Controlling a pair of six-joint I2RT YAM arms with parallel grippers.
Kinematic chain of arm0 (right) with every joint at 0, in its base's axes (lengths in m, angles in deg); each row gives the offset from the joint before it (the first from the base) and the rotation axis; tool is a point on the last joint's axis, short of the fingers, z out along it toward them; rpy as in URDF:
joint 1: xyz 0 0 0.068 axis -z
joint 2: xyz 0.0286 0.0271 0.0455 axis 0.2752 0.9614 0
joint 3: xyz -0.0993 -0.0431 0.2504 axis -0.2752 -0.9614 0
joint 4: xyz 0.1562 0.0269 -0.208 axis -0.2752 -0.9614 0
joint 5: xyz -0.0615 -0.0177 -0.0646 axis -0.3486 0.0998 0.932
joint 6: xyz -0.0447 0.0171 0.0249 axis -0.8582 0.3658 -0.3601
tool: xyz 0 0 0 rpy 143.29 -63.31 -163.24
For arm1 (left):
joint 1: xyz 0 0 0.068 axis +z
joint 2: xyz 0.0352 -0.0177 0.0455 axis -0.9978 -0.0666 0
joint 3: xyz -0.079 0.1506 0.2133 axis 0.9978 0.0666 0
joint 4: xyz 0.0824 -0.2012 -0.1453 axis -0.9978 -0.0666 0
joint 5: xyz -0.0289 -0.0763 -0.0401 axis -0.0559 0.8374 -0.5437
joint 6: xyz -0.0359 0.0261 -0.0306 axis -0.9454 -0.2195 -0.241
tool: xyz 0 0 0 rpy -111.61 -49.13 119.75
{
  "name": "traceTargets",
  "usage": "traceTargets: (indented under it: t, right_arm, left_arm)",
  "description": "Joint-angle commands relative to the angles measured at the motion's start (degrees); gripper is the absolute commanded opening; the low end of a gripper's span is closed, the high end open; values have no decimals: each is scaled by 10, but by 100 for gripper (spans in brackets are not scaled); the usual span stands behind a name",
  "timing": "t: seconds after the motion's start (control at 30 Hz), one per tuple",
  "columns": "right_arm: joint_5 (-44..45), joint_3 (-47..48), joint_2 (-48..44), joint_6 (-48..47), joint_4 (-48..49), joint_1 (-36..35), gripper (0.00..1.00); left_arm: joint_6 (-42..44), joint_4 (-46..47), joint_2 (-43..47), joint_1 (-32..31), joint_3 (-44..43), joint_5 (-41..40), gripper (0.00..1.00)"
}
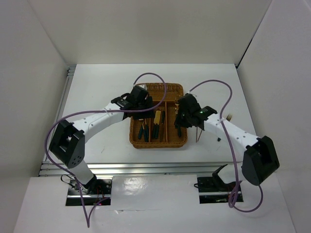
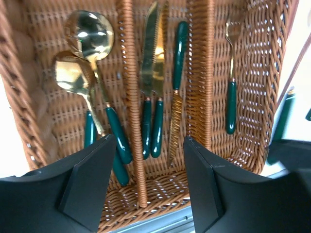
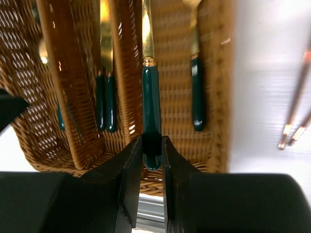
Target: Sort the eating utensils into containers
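Observation:
My right gripper needs to lower next toward the bare wicker bottom of the tray between the divider and the lying fork, because the held green-handled utensil is already lined up there.
The brown wicker tray lies mid-table. In the left wrist view two gold spoons lie in its left slot, several knives in the middle slot and a fork in the right slot. My left gripper hangs open and empty over the tray. My right gripper is shut on the end of a green-handled utensil with a gold neck, its head out of view, held over the tray's right slot beside a fork lying there. Tan chopsticks lie on the table to the right.
Purple cables loop over both arms above the table. Both grippers, left and right, crowd the tray. A metal rail runs along the table's near edge. A chopstick lies just right of the tray.

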Motion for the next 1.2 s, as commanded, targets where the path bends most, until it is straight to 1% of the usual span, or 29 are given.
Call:
traceTargets:
  t: [0.0, 0.07, 0.17, 0.3, 0.4, 0.5, 0.6, 0.73, 0.8, 0.83, 0.9, 0.93, 1.0, 1.03, 1.07, 1.1, 1.13, 1.17]
  right_arm:
    - [36, 36, 29, 12, -5, -38, 16]
    - [44, 36, 42, 25, -10, -52, 17]
    - [49, 23, 54, 30, -4, -52, 18]
    - [49, 11, 65, 37, -4, -52, 24]
    - [49, 11, 71, 42, -4, -52, 37]
    - [49, 17, 76, 36, -11, -52, 47]
    - [77, 40, 87, 36, -38, -52, 55]
    - [160, 63, 71, 41, -87, -46, 58]
    - [176, 69, 41, 36, -100, -27, 58]
    - [176, 69, 30, 30, -100, 4, 59]
    - [169, 45, -6, 7, -100, 46, 59]
    - [169, 35, -18, 0, -100, 94, 59]
    - [154, 17, -40, 0, -95, 147, 66]
    - [149, -6, -40, 0, -95, 203, 70]
    - [132, -19, -47, 0, -89, 231, 72]
    - [116, -33, -47, -9, -83, 259, 72]
    - [94, -60, -47, -17, -65, 286, 72]
    - [54, -71, -47, -17, -58, 333, 70]
  left_arm:
    - [7, 16, 33, 5, 6, 8, 71]
    - [7, 16, 33, 5, 11, 8, 71]
    - [7, 16, 33, 10, 11, 8, 71]
    - [13, 16, 38, 10, 11, 8, 71]
    - [13, 16, 38, 10, 11, 8, 71]
    - [13, 16, 38, 16, 11, 8, 71]
    - [18, 16, 38, 16, 11, 8, 71]
    - [23, 16, 49, 21, 11, 8, 71]
    - [23, 16, 49, 21, 16, 8, 71]
    - [28, 16, 49, 21, 22, 8, 71]
    - [28, 21, 54, 26, 28, 8, 71]
    - [28, 27, 54, 26, 28, 14, 71]
    - [28, 27, 59, 32, 38, 14, 71]
    - [28, 33, 59, 32, 38, 21, 71]
    - [28, 33, 59, 38, 38, 21, 71]
    - [28, 33, 65, 38, 46, 26, 71]
    - [28, 39, 71, 38, 52, 26, 71]
    - [28, 39, 71, 46, 52, 26, 71]
